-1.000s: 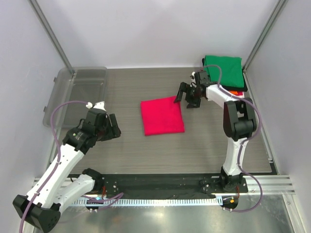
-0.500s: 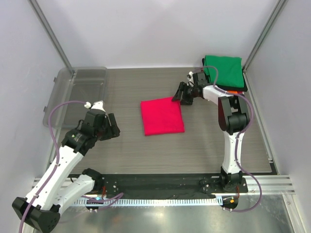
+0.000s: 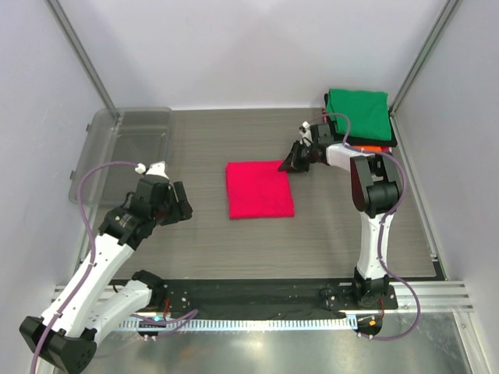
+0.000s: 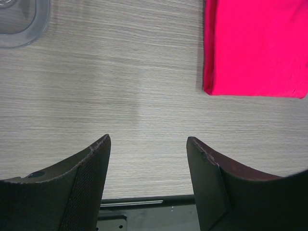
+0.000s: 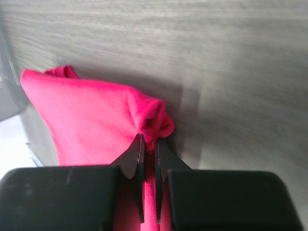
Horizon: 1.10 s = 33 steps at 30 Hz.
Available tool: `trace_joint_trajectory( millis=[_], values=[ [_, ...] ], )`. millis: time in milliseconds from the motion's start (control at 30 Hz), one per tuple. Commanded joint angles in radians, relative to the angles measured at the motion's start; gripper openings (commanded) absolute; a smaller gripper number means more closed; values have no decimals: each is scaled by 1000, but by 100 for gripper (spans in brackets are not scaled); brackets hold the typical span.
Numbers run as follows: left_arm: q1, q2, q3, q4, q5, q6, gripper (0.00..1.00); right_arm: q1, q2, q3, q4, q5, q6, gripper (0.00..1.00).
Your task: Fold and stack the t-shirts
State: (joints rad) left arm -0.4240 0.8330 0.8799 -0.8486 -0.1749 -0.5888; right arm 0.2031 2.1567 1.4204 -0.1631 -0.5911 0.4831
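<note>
Next, my right gripper rises, carries the pink shirt outward onto the green t-shirt (image 3: 359, 114) and lets go. That t-shirt lies to the gripper's right in the top view.
A folded crimson-pink t-shirt (image 3: 260, 189) lies flat in the middle of the table. My right gripper (image 3: 290, 164) is shut on its far right corner; in the right wrist view the cloth (image 5: 96, 120) bunches up between the closed fingers (image 5: 136, 156). At the back right sits a stack of folded t-shirts with a green one (image 3: 360, 114) on top, black and orange edges showing beneath. My left gripper (image 3: 181, 204) hovers open to the left of the pink shirt, whose near left corner (image 4: 250, 48) shows in the left wrist view, well ahead of the fingers (image 4: 96, 168).
A clear plastic tub (image 3: 125, 148) stands at the back left; its rim (image 4: 24, 24) appears in the left wrist view. Grey walls and metal posts enclose the table. A black rail (image 3: 273, 296) runs along the near edge.
My right gripper dropped onto the pink shirt's far right corner and closed on it, nudging the shirt slightly. The left arm stayed still.
</note>
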Motion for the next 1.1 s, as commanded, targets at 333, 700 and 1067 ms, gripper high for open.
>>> trace_joint_trajectory(
  millis=[333,700,1067],
  values=[
    [-2,-41,-9,46,-5,21,66,-17,-348,294,-461,344,-334,1],
    [-2,-40,-13,52,8,21,66,-67,-402,560,-607,484,-448,1],
    [-1,-25,-15,57,25,24,66,-108,-344,886,-659,540,-472,1]
  ],
)
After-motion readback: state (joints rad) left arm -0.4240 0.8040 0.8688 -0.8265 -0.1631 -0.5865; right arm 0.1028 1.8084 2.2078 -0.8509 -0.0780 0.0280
